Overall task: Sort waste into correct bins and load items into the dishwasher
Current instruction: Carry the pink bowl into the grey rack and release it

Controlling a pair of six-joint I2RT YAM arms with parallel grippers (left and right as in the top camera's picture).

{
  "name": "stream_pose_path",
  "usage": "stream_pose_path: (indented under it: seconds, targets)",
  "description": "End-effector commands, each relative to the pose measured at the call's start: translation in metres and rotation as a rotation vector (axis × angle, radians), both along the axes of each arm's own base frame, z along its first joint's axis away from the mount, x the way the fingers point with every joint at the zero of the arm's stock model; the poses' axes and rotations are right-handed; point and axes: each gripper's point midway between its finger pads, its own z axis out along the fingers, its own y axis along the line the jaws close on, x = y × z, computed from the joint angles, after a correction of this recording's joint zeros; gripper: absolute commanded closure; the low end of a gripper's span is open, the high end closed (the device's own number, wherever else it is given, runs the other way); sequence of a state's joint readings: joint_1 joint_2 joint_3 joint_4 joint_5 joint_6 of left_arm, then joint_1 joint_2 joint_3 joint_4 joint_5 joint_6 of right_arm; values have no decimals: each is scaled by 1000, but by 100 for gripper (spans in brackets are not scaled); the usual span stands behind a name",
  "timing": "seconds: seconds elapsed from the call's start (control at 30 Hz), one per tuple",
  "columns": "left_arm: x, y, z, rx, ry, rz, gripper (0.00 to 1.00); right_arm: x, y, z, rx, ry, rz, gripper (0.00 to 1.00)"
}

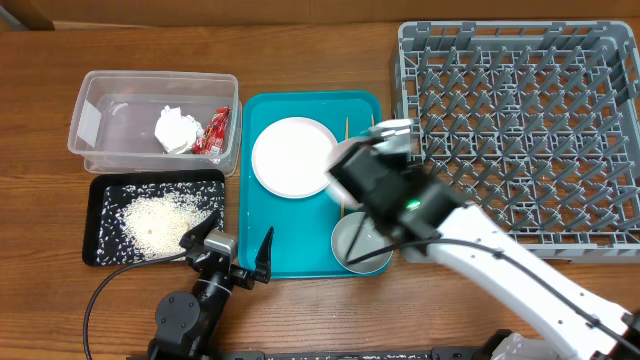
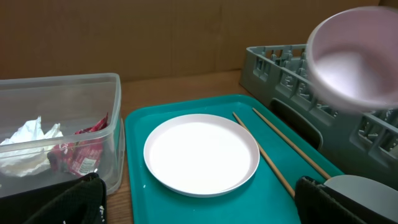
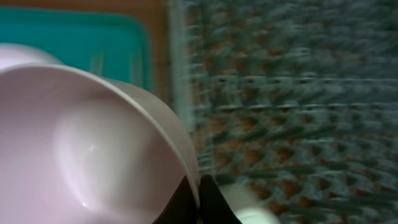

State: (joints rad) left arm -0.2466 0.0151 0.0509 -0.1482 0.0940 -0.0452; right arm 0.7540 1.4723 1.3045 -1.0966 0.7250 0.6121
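I will next carry the pale pink bowl to the right in the overhead view with my right gripper, turn it and lower it onto the dish rack's middle wires. I will release it there, because those wires are empty.
My right gripper point(image 1: 365, 168) point(image 3: 199, 199) is shut on the rim of the pale pink bowl point(image 1: 343, 157) point(image 3: 87, 143) and holds it in the air at the teal tray's right edge, next to the grey dish rack point(image 1: 520, 130). The bowl also shows in the left wrist view point(image 2: 354, 59). The white-pink plate point(image 1: 292, 156) point(image 2: 201, 152), two chopsticks point(image 1: 347, 127) point(image 2: 273, 155) and the light grey bowl point(image 1: 355, 243) lie on the teal tray point(image 1: 300, 262). My left gripper point(image 1: 232, 250) point(image 2: 199, 205) is open and empty at the tray's near left edge. The white cup is in the grey dish rack, blurred at the bottom of the right wrist view.
The clear tub point(image 1: 100, 110) at the back left holds the white tissue point(image 1: 175, 128) and the red wrapper point(image 1: 215, 130). The black tray point(image 1: 100, 190) in front of it holds rice point(image 1: 155, 220). The rack fills the right side.
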Motion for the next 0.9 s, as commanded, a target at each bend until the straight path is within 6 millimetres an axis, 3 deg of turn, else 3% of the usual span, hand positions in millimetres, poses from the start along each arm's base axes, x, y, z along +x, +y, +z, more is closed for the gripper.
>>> stream_pose_path:
  seconds: [0.0, 0.1, 0.3, 0.53, 0.87]
  targets:
    - [1, 1, -3, 3, -5, 5, 0, 20, -83, 55, -241, -252, -281, 96]
    - [1, 1, -3, 3, -5, 5, 0, 25, -135, 61, -316, -262, -439, 96]
    - [1, 1, -3, 3, -5, 5, 0, 26, -210, 49, -351, -212, -668, 96]
    - [1, 1, -3, 3, -5, 5, 0, 31, -234, 16, -343, -114, -732, 96]
    - [1, 1, -3, 3, -5, 5, 0, 41, -241, -23, -549, 23, -702, 94]
